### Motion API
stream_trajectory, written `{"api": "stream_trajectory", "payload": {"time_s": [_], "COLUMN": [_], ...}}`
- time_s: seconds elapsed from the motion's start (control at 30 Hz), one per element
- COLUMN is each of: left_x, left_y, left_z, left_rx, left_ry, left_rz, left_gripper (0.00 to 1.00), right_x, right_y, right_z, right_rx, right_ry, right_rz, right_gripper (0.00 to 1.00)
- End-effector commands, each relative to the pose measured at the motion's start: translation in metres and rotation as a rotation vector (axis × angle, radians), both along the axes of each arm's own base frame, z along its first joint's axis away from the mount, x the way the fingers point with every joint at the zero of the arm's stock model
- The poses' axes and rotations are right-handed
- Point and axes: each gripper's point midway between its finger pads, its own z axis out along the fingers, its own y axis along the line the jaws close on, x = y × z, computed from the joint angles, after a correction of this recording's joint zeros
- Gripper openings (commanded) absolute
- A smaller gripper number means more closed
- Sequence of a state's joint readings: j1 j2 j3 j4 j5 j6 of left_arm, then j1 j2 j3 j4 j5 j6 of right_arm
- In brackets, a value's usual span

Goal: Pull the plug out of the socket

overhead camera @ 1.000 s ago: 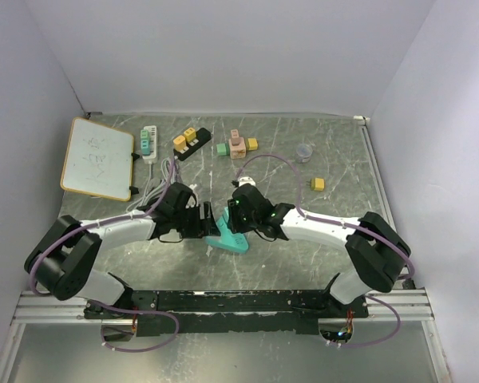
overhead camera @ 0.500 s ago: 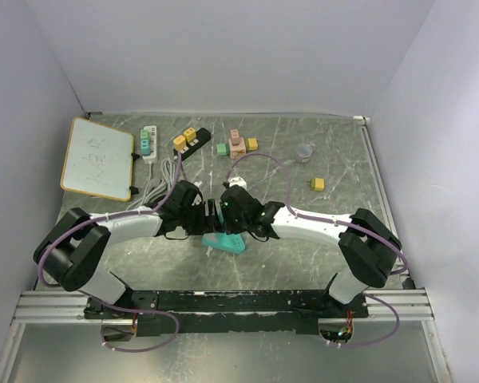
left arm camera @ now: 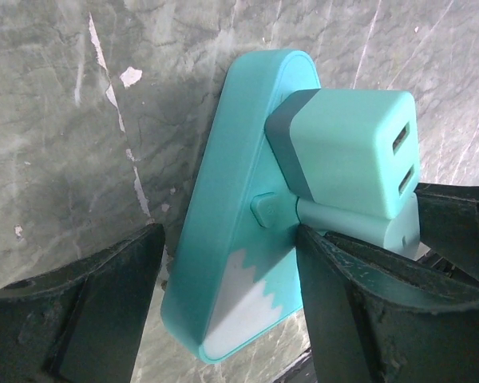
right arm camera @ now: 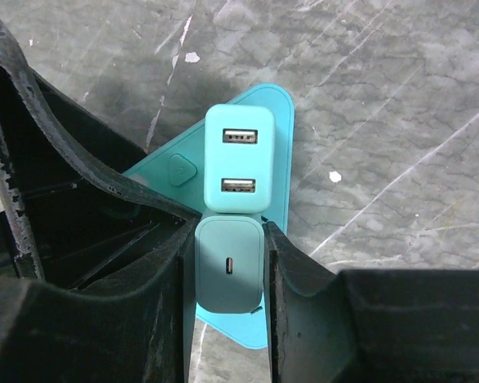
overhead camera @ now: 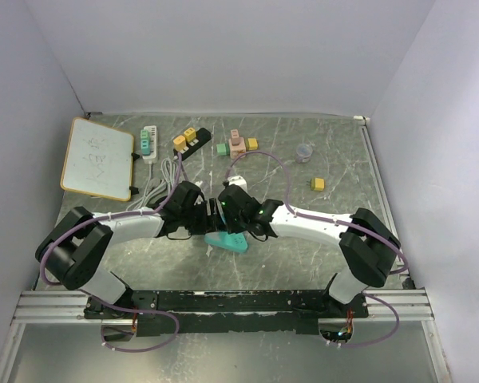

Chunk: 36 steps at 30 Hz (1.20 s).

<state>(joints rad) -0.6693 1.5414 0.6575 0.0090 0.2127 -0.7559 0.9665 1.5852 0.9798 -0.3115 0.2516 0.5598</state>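
The right gripper pulls up and outward toward the yellow cube next, lowering the smaller plug point(right arm camera: 230, 267) onto the open tabletop there, clear of the teal socket.
A teal triangular socket point(overhead camera: 226, 240) lies flat on the marble table, centre front. Two plugs stand in it: a mint charger point(right arm camera: 238, 159) with two USB ports and a smaller grey-green plug point(right arm camera: 230, 267) with one slot. My right gripper point(right arm camera: 230, 227) is shut on the smaller plug, one finger on each side. My left gripper point(left arm camera: 230, 239) is open and straddles the socket body point(left arm camera: 223, 199). Its right finger point(left arm camera: 335, 279) touches the socket beside the plugs. Its left finger point(left arm camera: 104, 295) stands a small gap away. Both grippers meet over the socket in the top view.
A whiteboard point(overhead camera: 98, 158) lies at the back left. Two power strips point(overhead camera: 148, 142) point(overhead camera: 190, 140) with white cables point(overhead camera: 156, 183) sit behind the left arm. Coloured blocks point(overhead camera: 238, 144), a small clear container point(overhead camera: 304, 151) and a yellow cube point(overhead camera: 318, 184) lie further back.
Both grippers have come closer together over the socket, which has barely moved. The right gripper has moved left and down onto the plug, and the left gripper has moved right.
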Motion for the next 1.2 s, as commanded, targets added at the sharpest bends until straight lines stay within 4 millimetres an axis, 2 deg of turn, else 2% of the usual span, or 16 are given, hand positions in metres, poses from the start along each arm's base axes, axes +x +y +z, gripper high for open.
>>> {"api": "stream_trajectory", "payload": {"time_s": [0.0, 0.13, 0.37, 0.43, 0.53, 0.73, 0.83, 0.93, 1.17], "left_x": [-0.047, -0.050, -0.052, -0.049, -0.046, -0.044, -0.043, -0.041, -0.041], "left_y": [0.078, 0.083, 0.079, 0.075, 0.068, 0.056, 0.049, 0.047, 0.043], "left_z": [-0.074, -0.079, -0.079, -0.074, -0.065, -0.051, -0.046, -0.046, -0.043], "left_rx": [0.370, 0.387, 0.362, 0.351, 0.314, 0.241, 0.210, 0.210, 0.200], "left_ry": [0.171, 0.174, 0.181, 0.172, 0.147, 0.123, 0.116, 0.117, 0.111], "left_rz": [0.050, 0.054, 0.053, 0.040, 0.019, -0.004, -0.021, -0.031, -0.044], "left_gripper": [0.78, 0.78, 0.78, 0.78, 0.78, 0.77, 0.77, 0.77, 0.77], "right_x": [0.024, 0.031, 0.034, 0.038, 0.048, 0.072, 0.092, 0.122, 0.192], "right_y": [0.027, 0.027, 0.004, -0.020, -0.070, -0.150, -0.173, -0.185, -0.196], "right_z": [0.072, 0.096, 0.091, 0.088, 0.074, 0.055, 0.050, 0.050, 0.029], "right_rx": [0.173, 0.345, 0.262, 0.191, 0.145, 0.261, 0.313, 0.397, 0.453], "right_ry": [-0.147, -0.127, -0.140, -0.170, -0.174, -0.138, -0.124, -0.115, -0.093], "right_rz": [-0.010, -0.005, -0.063, -0.120, -0.212, -0.338, -0.378, -0.411, -0.446], "right_gripper": [0.00, 0.00, 0.00, 0.00, 0.00, 0.00, 0.00, 0.00, 0.01]}}
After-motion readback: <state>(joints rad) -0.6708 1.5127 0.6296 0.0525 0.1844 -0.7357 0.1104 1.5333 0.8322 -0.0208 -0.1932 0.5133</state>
